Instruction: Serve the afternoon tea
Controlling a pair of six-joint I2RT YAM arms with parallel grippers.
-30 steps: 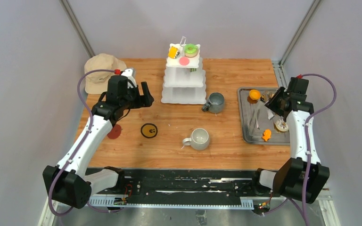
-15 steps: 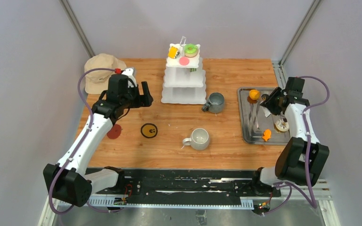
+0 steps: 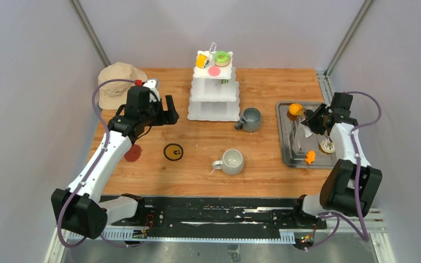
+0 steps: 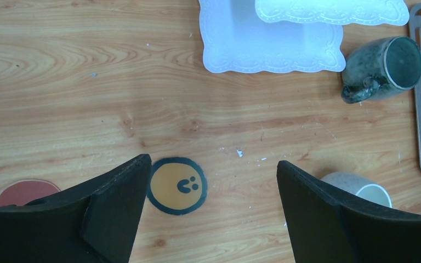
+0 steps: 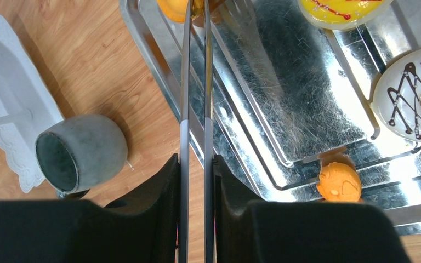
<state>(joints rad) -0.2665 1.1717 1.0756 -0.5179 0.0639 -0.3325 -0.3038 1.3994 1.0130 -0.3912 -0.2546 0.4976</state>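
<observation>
I will next lift the pastry over with my right gripper and release it on the stand's middle shelf [image 3: 202,86], because that shelf has bare room and is to the left in the top view.
The white three-tier stand [image 3: 214,101] holds a green-pink donut [image 3: 222,57], a yellow piece [image 3: 201,60] and a pink piece [image 3: 214,70] on its top tier. A dark grey mug [image 3: 250,119] stands beside it, and a lighter mug [image 3: 232,161] is nearer me. My right gripper [image 5: 196,161] is shut on metal tongs [image 5: 185,82]. Their narrowed arms reach an orange pastry [image 5: 172,8] at the tray's far left corner. My left gripper [image 4: 214,164] hangs open and empty over the bare wood, left of the stand.
The steel tray [image 3: 285,142] also carries a small orange piece [image 5: 339,182], a white chocolate-striped donut [image 5: 411,101] and a yellow pastry [image 5: 342,11]. A beige hat [image 3: 118,82] lies far left. A smiley sticker [image 4: 176,185] and a red sticker [image 4: 22,192] mark the table.
My right gripper has moved toward the tray's far left corner and squeezed the tongs' arms closer together at the orange pastry. The left arm has barely moved.
</observation>
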